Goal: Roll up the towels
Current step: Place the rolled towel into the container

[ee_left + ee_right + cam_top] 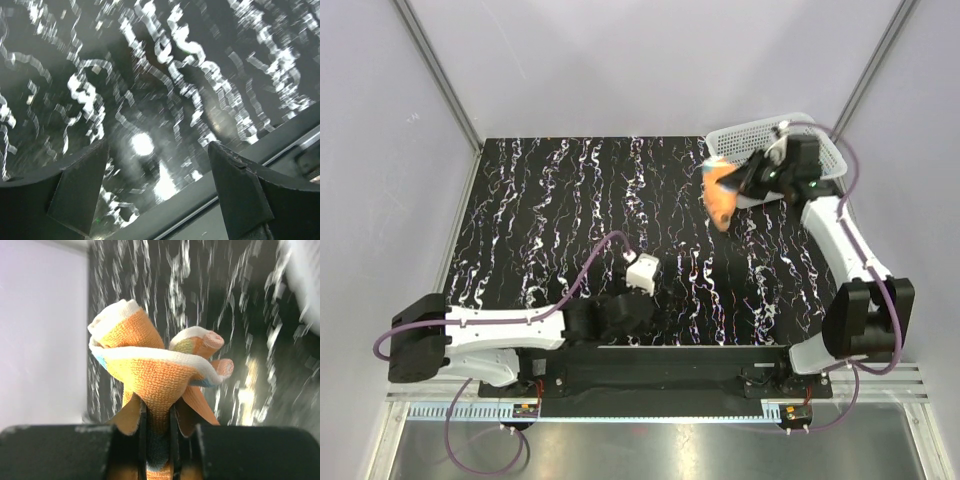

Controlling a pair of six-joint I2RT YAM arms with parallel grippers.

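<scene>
The right gripper carries the orange towel outward from beside the basket next, over the basket's end by the towel (743,154), then lowers it inside.
An orange towel (720,197) with a white edge and blue and green patches hangs bunched above the back right of the table, just left of the basket. My right gripper (745,180) is shut on it. In the right wrist view the towel (150,370) fans out in folds above the gripper (158,435), a fold of it pinched between the thin fingers (142,440). My left gripper (620,318) hangs low over the table's near edge, left of centre. In the left wrist view this gripper (157,150) is open, with only the tabletop between its fingers (80,190).
A white mesh basket (810,135) sits at the table's back right corner, partly under the right arm. The black tabletop with white streaks (550,200) stretches across the middle and left. Its front edge (210,200) runs just below the left gripper.
</scene>
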